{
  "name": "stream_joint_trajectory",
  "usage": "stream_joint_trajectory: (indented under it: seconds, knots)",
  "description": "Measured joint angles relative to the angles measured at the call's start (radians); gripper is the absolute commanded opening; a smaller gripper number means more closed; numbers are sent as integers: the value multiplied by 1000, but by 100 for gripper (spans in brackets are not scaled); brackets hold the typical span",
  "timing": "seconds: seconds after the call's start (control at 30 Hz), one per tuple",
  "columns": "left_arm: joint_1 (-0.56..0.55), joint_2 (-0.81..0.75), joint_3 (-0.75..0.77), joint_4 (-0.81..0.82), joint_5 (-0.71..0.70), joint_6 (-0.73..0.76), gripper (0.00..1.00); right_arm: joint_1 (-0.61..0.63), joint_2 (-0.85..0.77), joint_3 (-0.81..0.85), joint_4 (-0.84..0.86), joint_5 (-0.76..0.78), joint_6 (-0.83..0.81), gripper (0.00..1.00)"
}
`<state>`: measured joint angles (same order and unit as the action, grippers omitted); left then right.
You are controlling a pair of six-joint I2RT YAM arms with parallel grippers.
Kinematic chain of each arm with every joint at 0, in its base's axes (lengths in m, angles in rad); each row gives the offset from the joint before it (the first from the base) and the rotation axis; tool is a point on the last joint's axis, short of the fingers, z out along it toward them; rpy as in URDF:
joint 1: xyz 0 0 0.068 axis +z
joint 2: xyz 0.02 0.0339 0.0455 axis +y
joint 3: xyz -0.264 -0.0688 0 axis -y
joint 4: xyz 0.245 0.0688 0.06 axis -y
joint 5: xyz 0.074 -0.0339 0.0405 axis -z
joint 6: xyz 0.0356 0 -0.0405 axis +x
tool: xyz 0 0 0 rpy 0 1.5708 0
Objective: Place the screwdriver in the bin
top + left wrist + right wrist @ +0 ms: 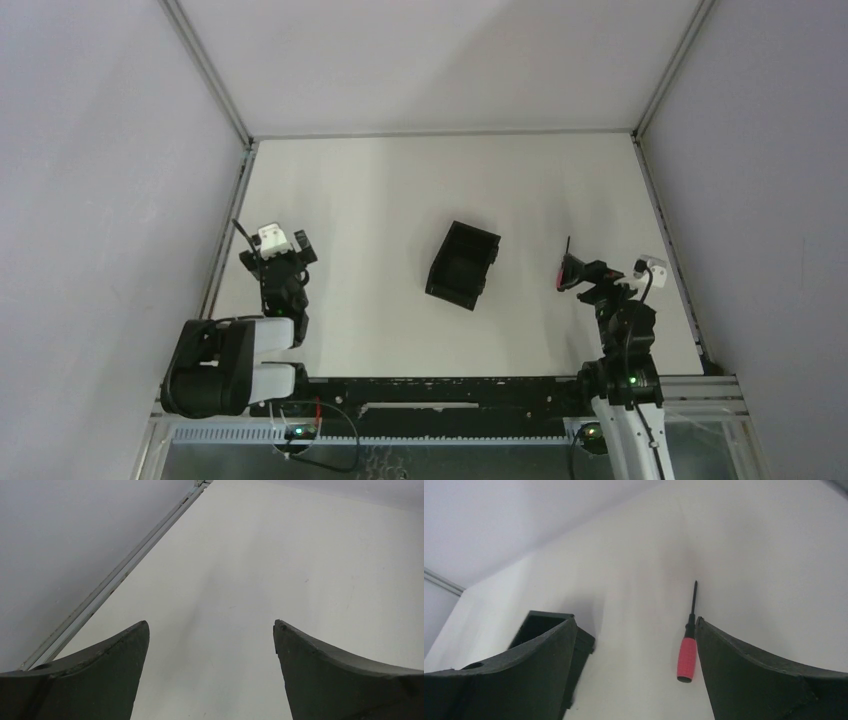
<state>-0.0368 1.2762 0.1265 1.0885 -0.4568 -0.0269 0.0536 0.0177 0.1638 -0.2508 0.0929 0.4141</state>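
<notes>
The screwdriver (687,657) lies flat on the tabletop, so my right gripper must next move outward and down, tilting its fingers down over the screwdriver handle's dark stem end (690,627).
The screwdriver (687,657), with a red handle and a thin dark shaft, lies on the white table just inside my right gripper's right finger (764,680). In the top view the screwdriver (564,274) lies at the tip of my right gripper (580,272), shaft pointing away. My right gripper (635,622) is open with nothing held. The black bin (463,264) stands at mid-table, left of the screwdriver. In the right wrist view the bin (540,622) is partly hidden behind the left finger. My left gripper (298,246) is open and empty at the left; it also shows in the left wrist view (210,625).
Metal frame rails run along the table's left edge (232,215) and right edge (665,235). Grey walls enclose the table on the left, right and back. The left rail also shows in the left wrist view (120,572).
</notes>
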Motion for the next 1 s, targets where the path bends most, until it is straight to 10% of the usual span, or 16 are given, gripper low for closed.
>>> stream_joint_trajectory:
  seconds: [0.6,1.0]
  knots:
    - [0,0,0,0,0,0,98,-72,1060,756,-270,10,-58,81]
    - [0,0,0,0,0,0,98,-93,1537,781,-375,-100,-103,63]
